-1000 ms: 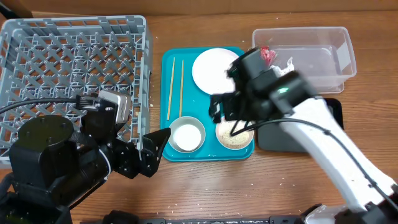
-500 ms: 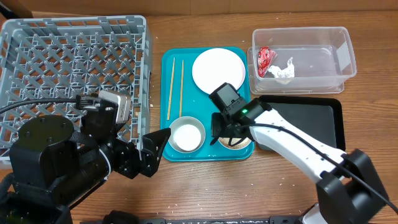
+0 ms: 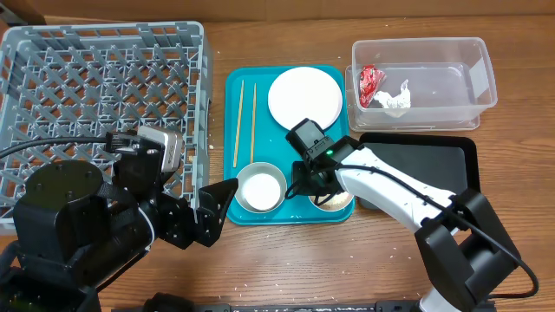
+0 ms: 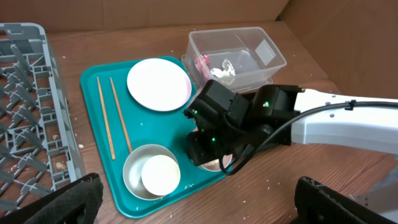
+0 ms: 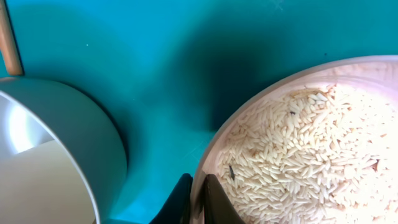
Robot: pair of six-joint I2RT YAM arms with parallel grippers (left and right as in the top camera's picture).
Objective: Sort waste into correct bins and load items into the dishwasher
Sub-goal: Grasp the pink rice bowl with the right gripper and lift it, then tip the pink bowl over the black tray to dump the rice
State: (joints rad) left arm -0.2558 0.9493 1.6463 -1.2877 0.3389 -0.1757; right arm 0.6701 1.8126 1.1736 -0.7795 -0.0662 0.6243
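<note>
The dish is full of rice, so the robot will lift it and tip it over the black tray. The right gripper will then go down to the teal tray near the plate (image 5: 305, 28) and let go.
My right gripper (image 5: 198, 199) is shut on the left rim of the small dish (image 5: 211, 149), which is full of white rice grains (image 5: 298, 162); one finger is inside the rim and one outside. The dish (image 3: 336, 199) sits at the front right of the teal tray (image 3: 260, 78). To its left a grey metal bowl (image 3: 276, 173) holds the white cup (image 3: 258, 191). The white plate (image 3: 304, 96) and two chopsticks (image 3: 244, 121) lie further back. My left gripper (image 4: 199, 205) hangs open over the table's front, holding nothing.
The grey dish rack (image 3: 95, 95) fills the left of the table. At the back right, a clear tub (image 3: 451, 74) holds a red wrapper (image 3: 371, 82) and white tissue (image 3: 395, 97). A black tray (image 3: 425, 165) lies just right of the dish. Rice grains dot the wood.
My right arm came down to the rice dish, and its gripper went from open to shut on the dish's rim. The left arm stayed still.
</note>
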